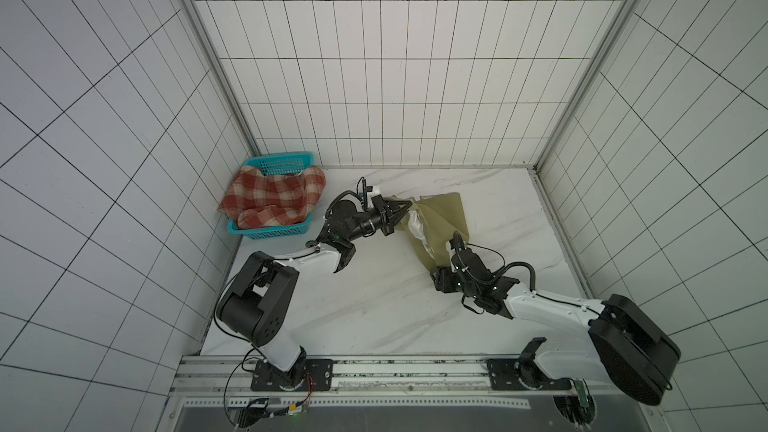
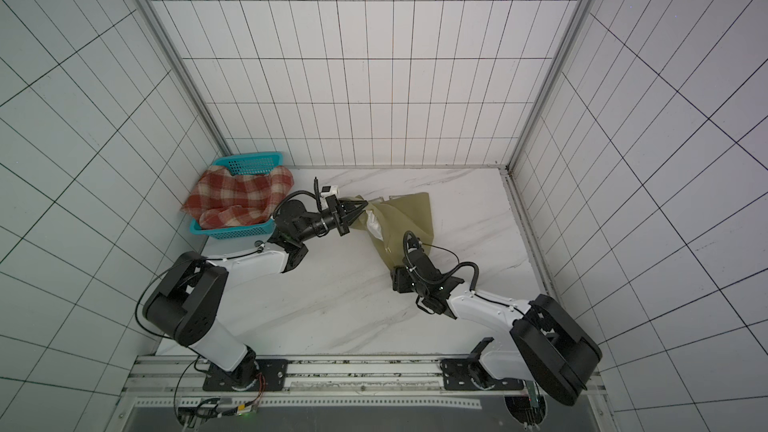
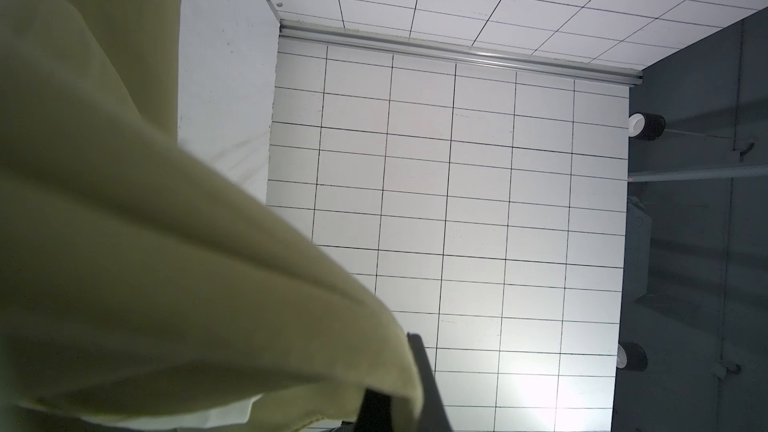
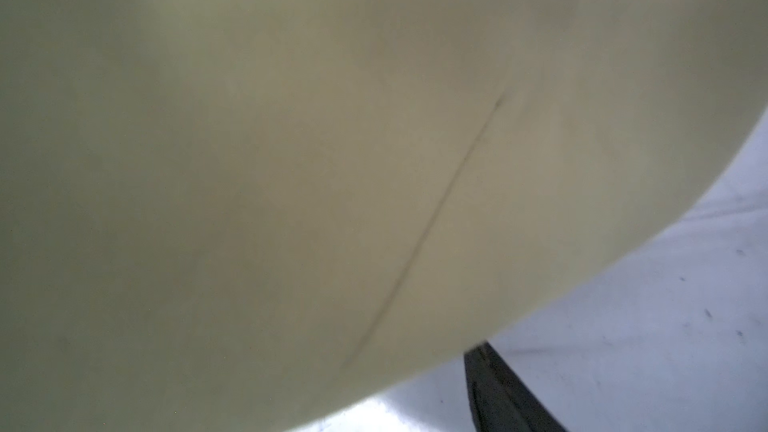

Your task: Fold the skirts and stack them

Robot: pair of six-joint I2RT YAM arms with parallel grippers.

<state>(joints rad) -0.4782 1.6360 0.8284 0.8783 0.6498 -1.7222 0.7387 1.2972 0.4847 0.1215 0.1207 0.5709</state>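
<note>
I should move my right gripper slightly outward and close its open fingers on the skirt's lower end point(image 1: 432, 264) point(image 4: 444, 348), because only a fingertip shows past the draped skirt.
The olive-khaki skirt point(image 1: 440, 218) point(image 2: 409, 214) hangs bunched over the middle of the table, with some white lining showing. My left gripper point(image 1: 405, 206) point(image 2: 361, 205) is shut on its upper left edge. In the left wrist view the cloth point(image 3: 145, 243) is pinched at the left gripper point(image 3: 395, 371). My right gripper point(image 4: 386, 401) sits under the skirt's lower end, jaws partly open. The cloth point(image 4: 291, 160) drapes over it and only one fingertip point(image 4: 494, 380) shows. The red-and-cream plaid skirt point(image 1: 274, 197) point(image 2: 239, 197) lies crumpled in the basket.
A teal perforated basket point(image 1: 286, 162) point(image 2: 253, 160) stands in the back left corner of the marble table point(image 1: 374, 305). Tiled walls close in the left, back and right sides. An aluminium rail point(image 1: 374, 371) with both arm bases runs along the front.
</note>
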